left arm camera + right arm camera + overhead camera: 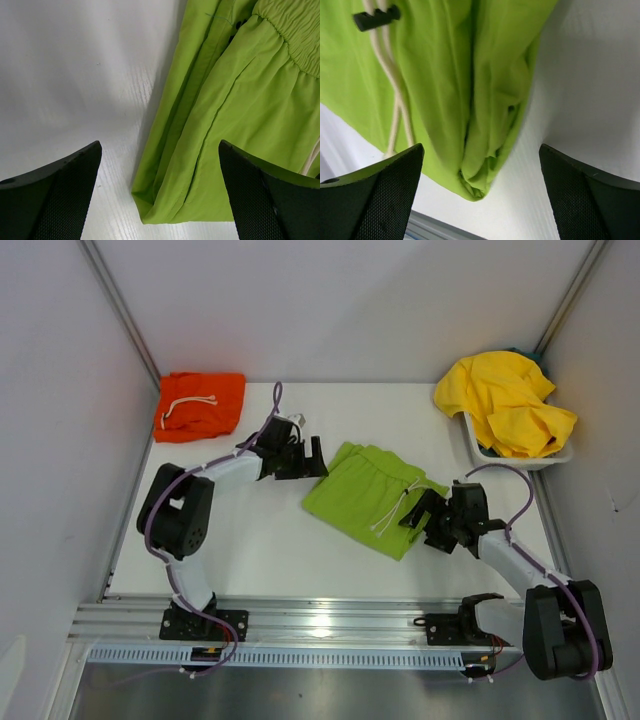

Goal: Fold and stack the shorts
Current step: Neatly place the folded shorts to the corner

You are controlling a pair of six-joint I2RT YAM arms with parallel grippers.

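Observation:
The green shorts' bunched side edge (422,526) (492,122) lies below my right gripper, between its open fingers, so the gripper will next go outward and slightly down onto it.
Lime green shorts (368,496) lie folded on the white table's middle, white drawstrings (392,515) trailing over them. My left gripper (303,459) stands open at their left edge; their near left corner (165,200) shows between its fingers. At the near right edge my right gripper (418,512) is open too, with a bunched corner (479,180) of the green shorts between its fingers. Folded orange shorts (199,405) rest at the far left. Yellow shorts (508,402) are heaped in a basket.
A white basket (560,456) stands at the far right corner against the wall. Grey walls close the table on three sides. A metal rail (330,620) runs along the near edge at the arm bases.

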